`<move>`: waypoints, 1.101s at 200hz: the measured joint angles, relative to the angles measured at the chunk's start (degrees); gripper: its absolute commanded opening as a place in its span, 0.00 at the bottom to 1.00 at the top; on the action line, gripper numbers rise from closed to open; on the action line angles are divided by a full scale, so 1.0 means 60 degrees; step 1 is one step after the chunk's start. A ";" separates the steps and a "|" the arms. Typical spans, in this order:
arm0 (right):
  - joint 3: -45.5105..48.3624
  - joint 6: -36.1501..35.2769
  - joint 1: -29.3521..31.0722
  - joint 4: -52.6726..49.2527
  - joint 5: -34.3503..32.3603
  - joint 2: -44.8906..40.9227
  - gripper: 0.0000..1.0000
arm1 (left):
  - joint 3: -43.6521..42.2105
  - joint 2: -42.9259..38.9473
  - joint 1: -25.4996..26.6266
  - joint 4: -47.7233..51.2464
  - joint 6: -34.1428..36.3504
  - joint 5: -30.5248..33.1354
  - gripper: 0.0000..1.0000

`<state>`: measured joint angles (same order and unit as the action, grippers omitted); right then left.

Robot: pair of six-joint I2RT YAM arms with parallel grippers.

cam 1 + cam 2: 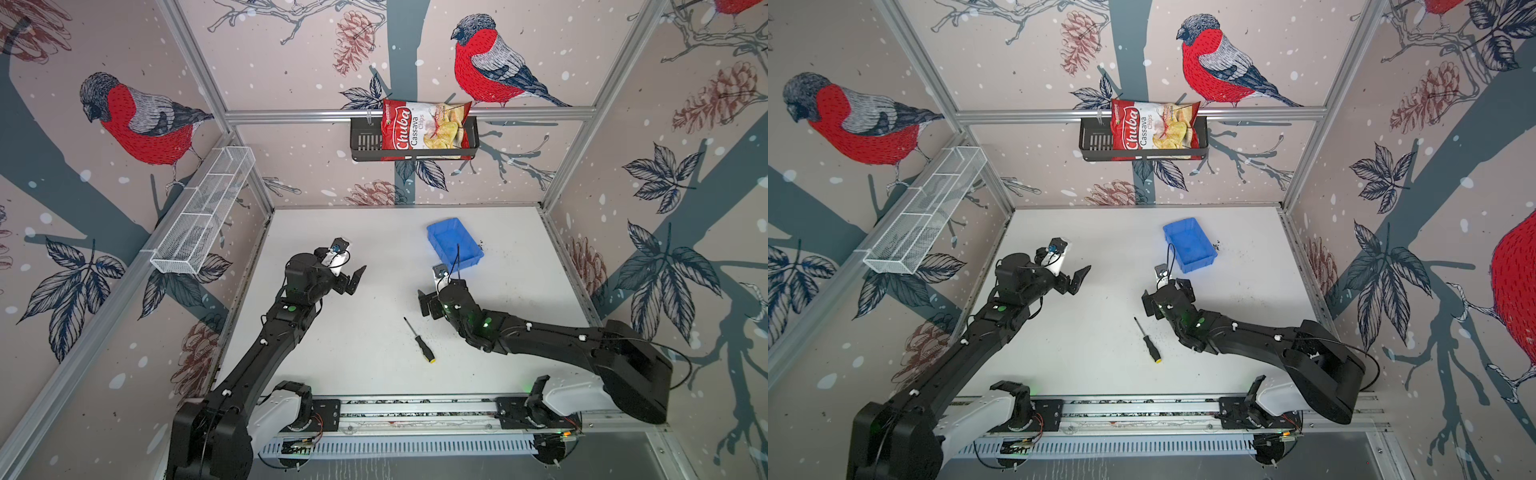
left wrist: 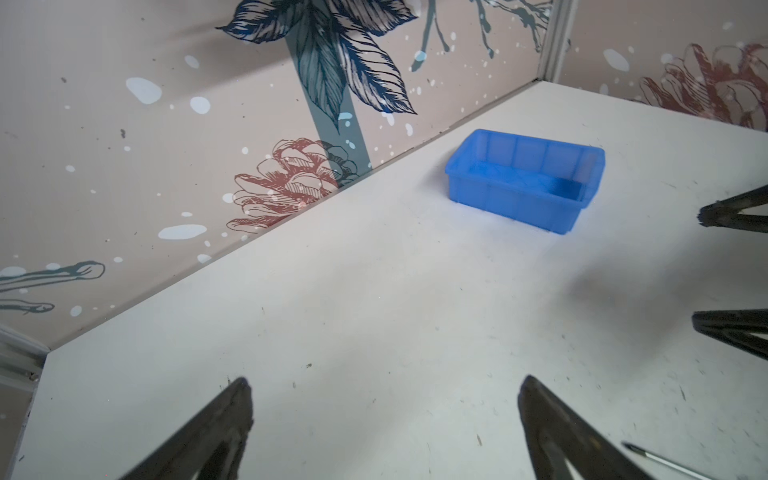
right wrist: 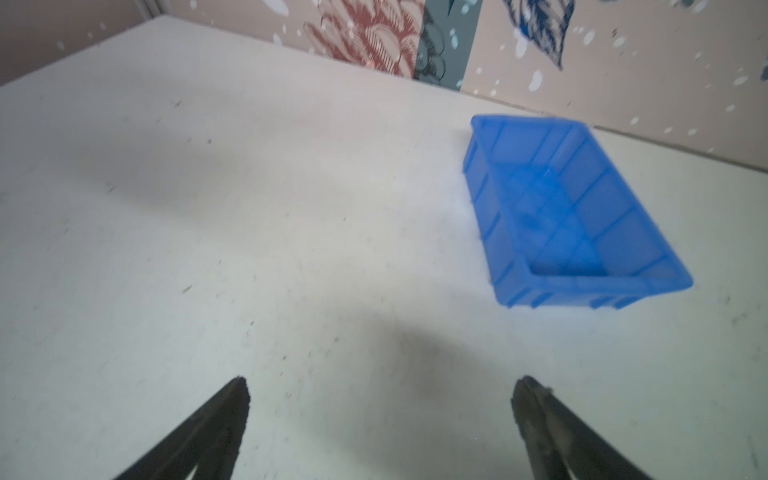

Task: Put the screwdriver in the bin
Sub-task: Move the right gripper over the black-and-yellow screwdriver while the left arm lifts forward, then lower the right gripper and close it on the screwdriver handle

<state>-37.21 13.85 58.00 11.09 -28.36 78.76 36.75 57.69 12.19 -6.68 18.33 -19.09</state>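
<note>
The screwdriver's black handle (image 1: 424,348) lies below and further back, so my right gripper will draw back, tilt down and lower around it next.
The screwdriver (image 1: 419,340) (image 1: 1147,340) lies flat on the white table, in both top views, with its thin shaft pointing toward the back and its yellow butt toward the front. Only its tip (image 2: 648,455) shows in the left wrist view. The blue bin (image 1: 455,243) (image 1: 1190,247) (image 2: 523,183) (image 3: 561,208) stands empty toward the back right. My right gripper (image 1: 427,304) (image 1: 1148,305) (image 3: 382,380) (image 2: 702,270) hovers open just behind the shaft tip, holding nothing. My left gripper (image 1: 358,279) (image 1: 1081,276) (image 2: 386,382) is open and empty, left of the middle, over bare table.
A long white wire-mesh basket (image 1: 203,216) hangs on the left wall. A black slotted rack (image 1: 365,141) on the back wall holds a red chips bag (image 1: 424,129). The arms' mounting rail (image 1: 415,409) runs along the table's front edge. Patterned walls enclose three sides.
</note>
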 measured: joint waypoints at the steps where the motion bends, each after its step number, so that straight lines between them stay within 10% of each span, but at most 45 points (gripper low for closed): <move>1: -0.0004 0.0011 0.0022 -0.0033 0.0000 0.0000 1.00 | -0.0004 -0.0033 0.0000 0.0025 0.0033 -0.0029 0.98; 220: -0.0350 0.2969 0.2058 -0.4120 0.2040 0.1231 0.86 | -0.1730 -0.0976 0.0000 0.0222 0.3260 -0.1803 0.98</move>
<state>-39.31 31.66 70.35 -13.63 -16.12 86.15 26.37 51.83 12.19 -5.34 37.89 -29.91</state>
